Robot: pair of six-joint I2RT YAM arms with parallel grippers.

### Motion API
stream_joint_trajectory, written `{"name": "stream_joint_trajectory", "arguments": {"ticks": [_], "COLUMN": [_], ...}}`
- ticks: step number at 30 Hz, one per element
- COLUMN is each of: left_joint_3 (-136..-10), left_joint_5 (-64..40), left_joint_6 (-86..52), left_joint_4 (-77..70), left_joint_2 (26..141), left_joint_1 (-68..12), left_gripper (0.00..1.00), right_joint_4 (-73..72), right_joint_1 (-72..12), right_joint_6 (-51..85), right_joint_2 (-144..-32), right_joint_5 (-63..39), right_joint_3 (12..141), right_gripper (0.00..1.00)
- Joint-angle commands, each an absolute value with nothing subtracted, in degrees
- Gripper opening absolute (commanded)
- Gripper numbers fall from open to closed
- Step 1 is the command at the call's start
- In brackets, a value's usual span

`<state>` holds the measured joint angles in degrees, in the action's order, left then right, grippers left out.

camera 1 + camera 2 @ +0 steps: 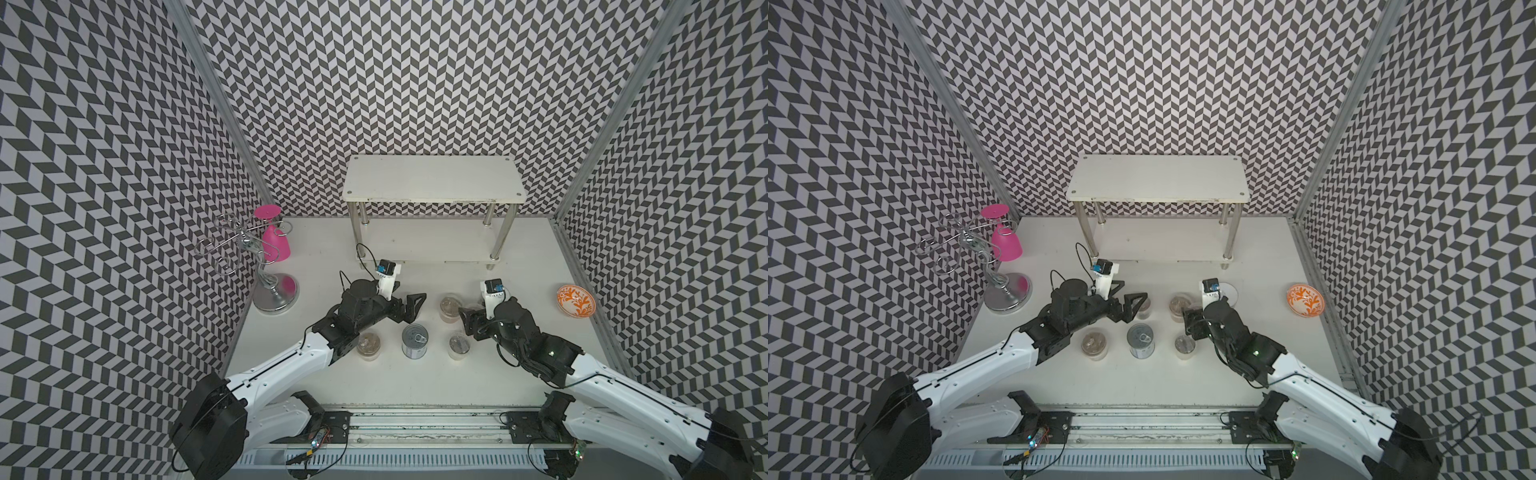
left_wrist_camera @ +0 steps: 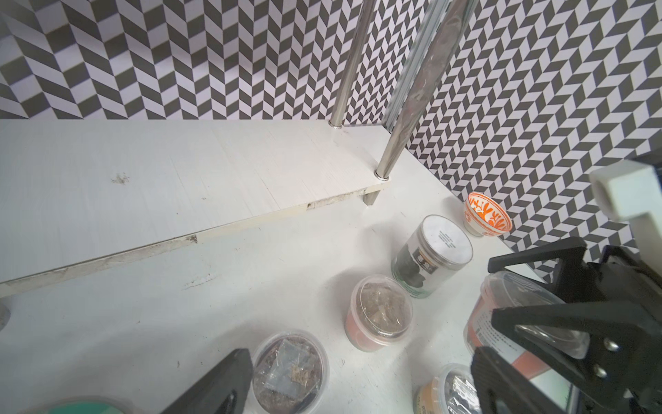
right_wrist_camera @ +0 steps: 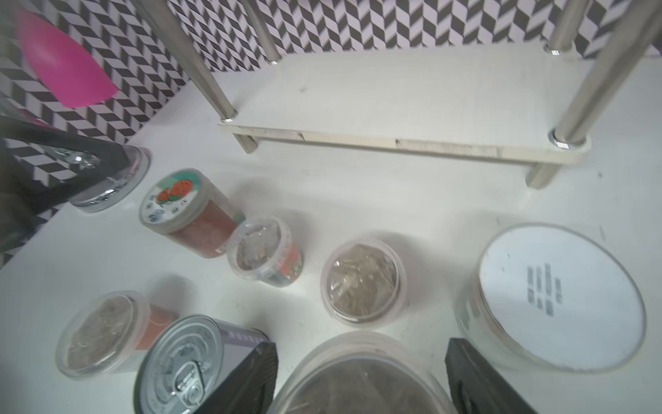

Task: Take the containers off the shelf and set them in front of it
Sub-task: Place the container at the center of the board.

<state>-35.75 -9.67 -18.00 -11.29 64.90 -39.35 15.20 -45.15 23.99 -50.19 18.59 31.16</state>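
The bare tabletop before the white-lidded jar is below and back of my right gripper, so my right gripper should move back and down next and release the clear tub there.
The white shelf (image 1: 432,178) (image 1: 1158,178) stands bare on both tiers. Several containers stand on the table in front of it: a silver can (image 1: 414,340), clear tubs (image 1: 368,345) (image 1: 459,345) (image 1: 449,306), a teal-lidded jar (image 3: 179,204) and a white-lidded jar (image 3: 559,297) (image 2: 440,240). My left gripper (image 1: 405,293) (image 2: 358,358) hangs open above a dark-filled tub (image 2: 290,369), holding nothing. My right gripper (image 1: 469,316) (image 3: 361,347) is shut on a clear tub (image 3: 358,387), one finger at each side. That tub is held clear of the table.
A silver wire stand (image 1: 241,249) with a pink goblet (image 1: 274,245) is at the left wall. An orange-patterned dish (image 1: 575,300) sits at the right wall. Patterned walls close in three sides.
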Motion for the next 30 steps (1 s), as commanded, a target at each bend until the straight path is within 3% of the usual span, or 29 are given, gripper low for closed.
{"name": "stream_joint_trajectory", "arguments": {"ticks": [1,10,30], "left_joint_3": [-34.49,-33.84,-32.77], "left_joint_5": [-12.72,-14.56,-14.6], "left_joint_6": [-18.28,-18.17,-18.01], "left_joint_4": [-13.66,-14.06,-14.98], "left_joint_2": [62.99,63.27,63.2], "left_joint_1": [-39.29,-39.29,-39.27], "left_gripper": [1.0,1.0,1.0], "right_joint_4": [19.9,26.6,27.52], "right_joint_1": [-45.91,-47.74,-48.25], "right_joint_6": [33.02,41.94,55.04], "right_joint_2": [-49.04,-49.14,-64.7], "right_joint_5": [22.97,31.63,42.82], "right_joint_3": [29.59,27.42,26.7], "right_gripper": [0.69,0.7,0.69]}}
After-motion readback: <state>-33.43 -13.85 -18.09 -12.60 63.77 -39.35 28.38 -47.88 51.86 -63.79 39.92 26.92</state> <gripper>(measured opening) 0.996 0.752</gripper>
